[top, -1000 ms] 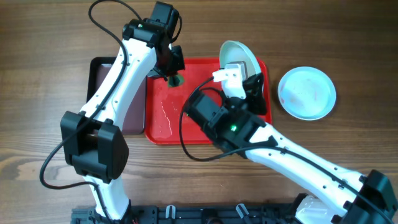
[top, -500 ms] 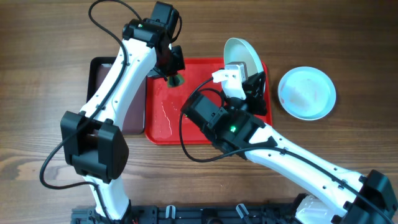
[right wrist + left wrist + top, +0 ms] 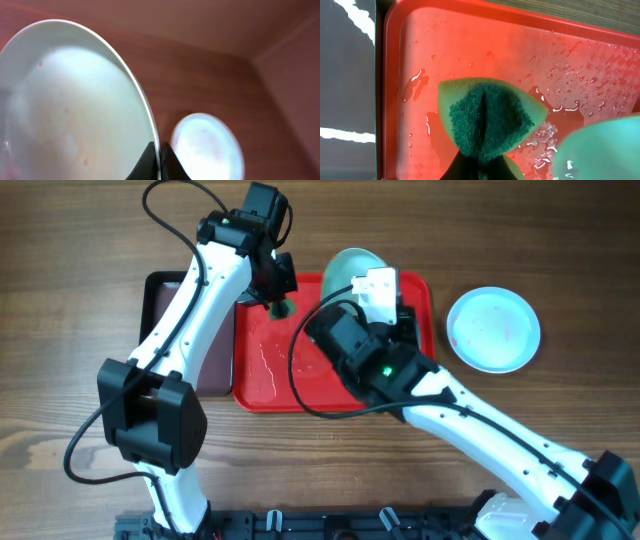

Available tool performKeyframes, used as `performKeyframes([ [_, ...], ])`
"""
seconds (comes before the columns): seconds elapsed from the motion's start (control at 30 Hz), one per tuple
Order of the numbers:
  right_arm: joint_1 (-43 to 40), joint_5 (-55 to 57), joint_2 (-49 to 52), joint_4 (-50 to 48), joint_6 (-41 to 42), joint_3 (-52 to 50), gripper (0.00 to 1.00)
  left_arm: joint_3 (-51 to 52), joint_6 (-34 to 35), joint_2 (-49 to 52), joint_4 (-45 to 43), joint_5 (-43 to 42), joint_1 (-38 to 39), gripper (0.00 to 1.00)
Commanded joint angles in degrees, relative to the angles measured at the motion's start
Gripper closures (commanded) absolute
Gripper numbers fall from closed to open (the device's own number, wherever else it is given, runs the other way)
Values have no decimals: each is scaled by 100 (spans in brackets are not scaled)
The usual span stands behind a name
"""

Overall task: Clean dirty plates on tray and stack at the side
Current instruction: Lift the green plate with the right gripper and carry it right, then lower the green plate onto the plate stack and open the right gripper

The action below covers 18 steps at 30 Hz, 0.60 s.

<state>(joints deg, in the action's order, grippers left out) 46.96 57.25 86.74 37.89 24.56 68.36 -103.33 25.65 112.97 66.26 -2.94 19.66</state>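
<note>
My right gripper should move off the tray and down onto the second plate (image 3: 493,330) (image 3: 209,146) to release, because that plate is below, to the gripper's right in the overhead view.
My left gripper (image 3: 281,302) is shut on a folded green sponge (image 3: 485,120) and holds it just above the wet red tray (image 3: 270,385), near its far left corner. My right gripper (image 3: 160,152) is shut on the rim of a pale turquoise plate (image 3: 348,266) and holds it tilted on edge above the tray's far side, just right of the sponge. That plate also shows in the left wrist view (image 3: 605,150) and in the right wrist view (image 3: 75,110), with faint reddish specks. A second pale plate (image 3: 492,330) with red-brown smears lies on the table to the right of the tray. A third plate is out of view.
A narrow dark tray (image 3: 165,290) lies against the red tray's left side, partly under my left arm. Water drops and puddles cover the red tray (image 3: 570,65). The wooden table (image 3: 70,330) surrounds the trays.
My right gripper has swung the held plate left, from the tray's far right corner toward the sponge. My left gripper and the sponge have stayed in place.
</note>
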Motion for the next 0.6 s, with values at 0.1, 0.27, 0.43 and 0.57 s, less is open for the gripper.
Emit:
performKeyframes([
  [0.1,-772,-2448,-151,413,269,31,96,37,50,52,37,-68,9,96],
  [0.27,-2315,-4251,-153,732,234,26,96,37,52,52,11,-68,9,96],
  [0.43,-4107,-5652,-151,717,87,26,96,37,50,52,17,-68,9,96],
  [0.57,-5458,-6054,-146,728,116,-57,96,37,50,52,17,-68,11,96],
])
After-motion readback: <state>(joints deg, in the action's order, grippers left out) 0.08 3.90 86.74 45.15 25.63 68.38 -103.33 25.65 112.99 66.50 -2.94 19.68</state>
